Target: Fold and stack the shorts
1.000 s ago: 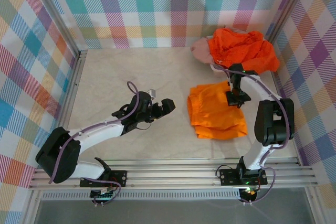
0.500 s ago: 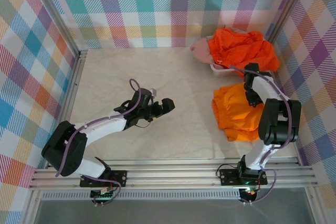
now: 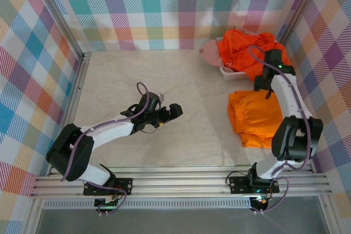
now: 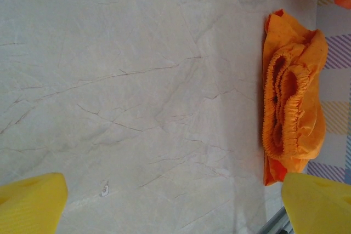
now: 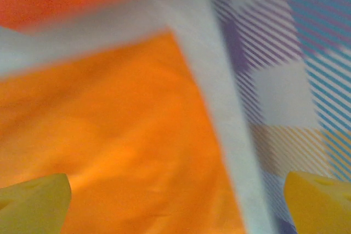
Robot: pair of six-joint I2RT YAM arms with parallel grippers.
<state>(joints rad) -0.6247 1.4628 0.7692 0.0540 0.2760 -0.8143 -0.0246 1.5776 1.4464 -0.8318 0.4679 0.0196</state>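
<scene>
My right gripper moves outward onto the heap's side by the pink shorts next, as the second orange shorts still lie heaped on the basket.
One pair of orange shorts lies folded on the table at the right, and also appears in the left wrist view and, blurred, in the right wrist view. My right gripper hovers over their far edge, open and holding nothing. A second pair of orange shorts is heaped on the basket at the back right, with the pink shorts beside it. My left gripper is open above bare table near the middle, with nothing between its yellow fingers.
The white basket stands in the back right corner under the heap. Checked walls close the table on three sides, the right wall close to the folded shorts. A metal rail runs along the near edge.
My right gripper dragged the folded orange shorts to the right, then opened, let them go and drew back toward the basket. The left arm barely moved.
</scene>
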